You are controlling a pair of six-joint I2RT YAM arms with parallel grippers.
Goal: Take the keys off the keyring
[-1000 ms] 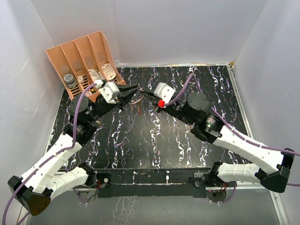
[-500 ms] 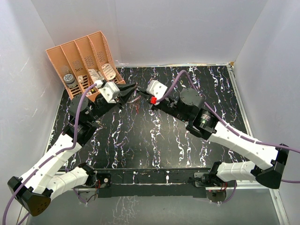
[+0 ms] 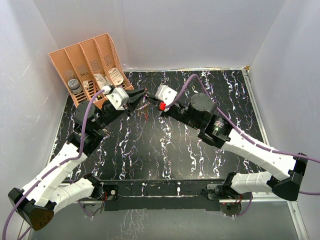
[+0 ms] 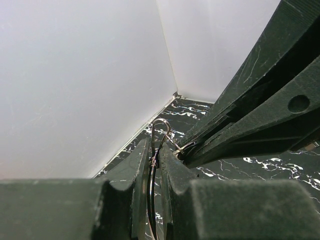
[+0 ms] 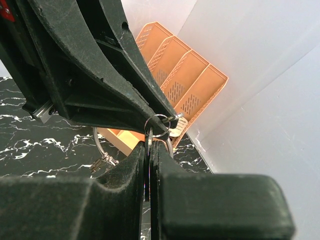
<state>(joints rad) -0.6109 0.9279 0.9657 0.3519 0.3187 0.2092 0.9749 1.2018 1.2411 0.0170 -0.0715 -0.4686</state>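
The right gripper draws the key right in the top view over bare tabletop below, clear of the keyring (image 4: pixel 150 202), next, then lowers and releases it.
Over the table's far left my left gripper (image 3: pixel 141 95) and right gripper (image 3: pixel 150 98) meet tip to tip. In the left wrist view the left gripper (image 4: pixel 156 150) is shut on the keyring (image 4: pixel 150 202), a thin wire loop running between its fingers, with a small ring (image 4: pixel 161 120) at its top. In the right wrist view the right gripper (image 5: pixel 148 145) is shut on a thin silver key (image 5: pixel 149 140) seen edge on, which hangs from the small ring (image 5: pixel 157 136). A larger wire loop (image 5: pixel 95 140) dangles below the left gripper's fingers (image 5: pixel 100 75). Other keys can be made out on the larger loop.
An orange slotted organiser (image 3: pixel 90 60) with small items stands at the far left corner, just behind the grippers, and shows in the right wrist view as the organiser (image 5: pixel 192 80). White walls enclose the black marbled table (image 3: pixel 165 150) on three sides.
The right gripper has moved left and a little farther back, closing the gap to the left gripper's tips. The left gripper has barely shifted. Both stay shut.
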